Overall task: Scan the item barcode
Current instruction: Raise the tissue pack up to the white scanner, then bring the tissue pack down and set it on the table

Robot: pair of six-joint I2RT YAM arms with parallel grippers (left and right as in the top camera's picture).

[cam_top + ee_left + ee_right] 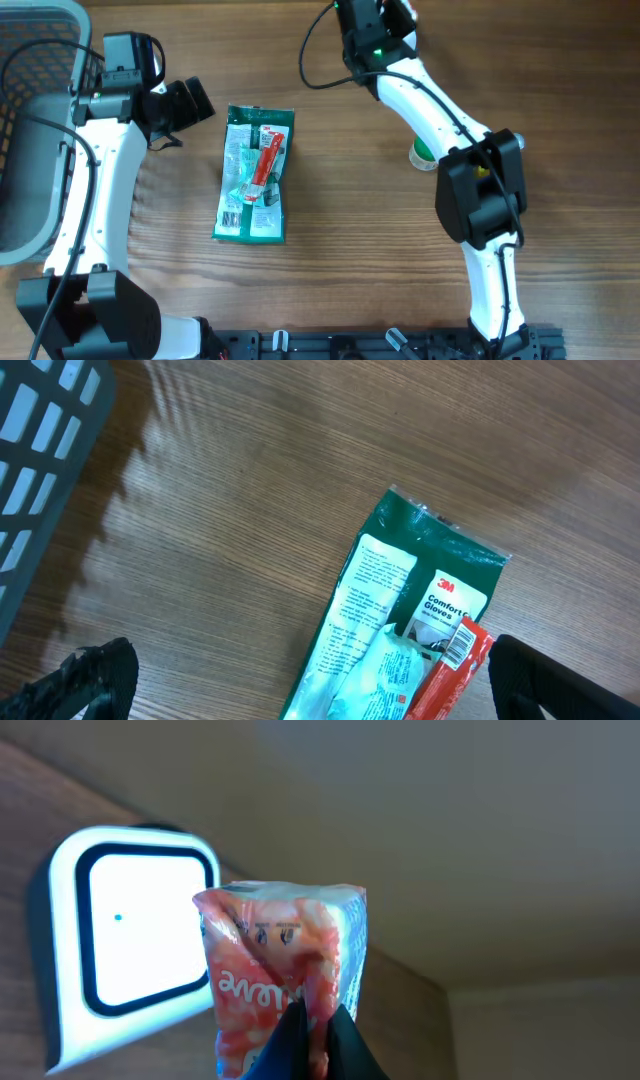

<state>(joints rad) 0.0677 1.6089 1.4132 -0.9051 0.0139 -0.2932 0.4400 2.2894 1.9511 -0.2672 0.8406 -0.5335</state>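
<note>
The bare wood [388, 197] beside the green-capped jar lies below and back. I should next draw my right gripper back, tilt it down and release the packet there.
In the right wrist view my right gripper [318, 1020] is shut on the lower edge of a pink and white snack packet [285, 960]. The packet stands upright right in front of a white scanner [130, 930] with a glowing square face and covers its right edge. No barcode shows on the packet from here. From overhead, the right gripper [375, 25] is at the table's far edge and the packet is hidden. My left gripper [185, 105] hangs open over bare wood, its fingers [95, 680] wide apart beside a green 3M gloves pack [420, 590].
On the green gloves pack [255, 175] lie a red packet [268, 165] with a barcode label and a clear pouch [240, 170]. A grey basket [30, 120] stands at the left edge. A small white jar with a green lid stands beside the right arm.
</note>
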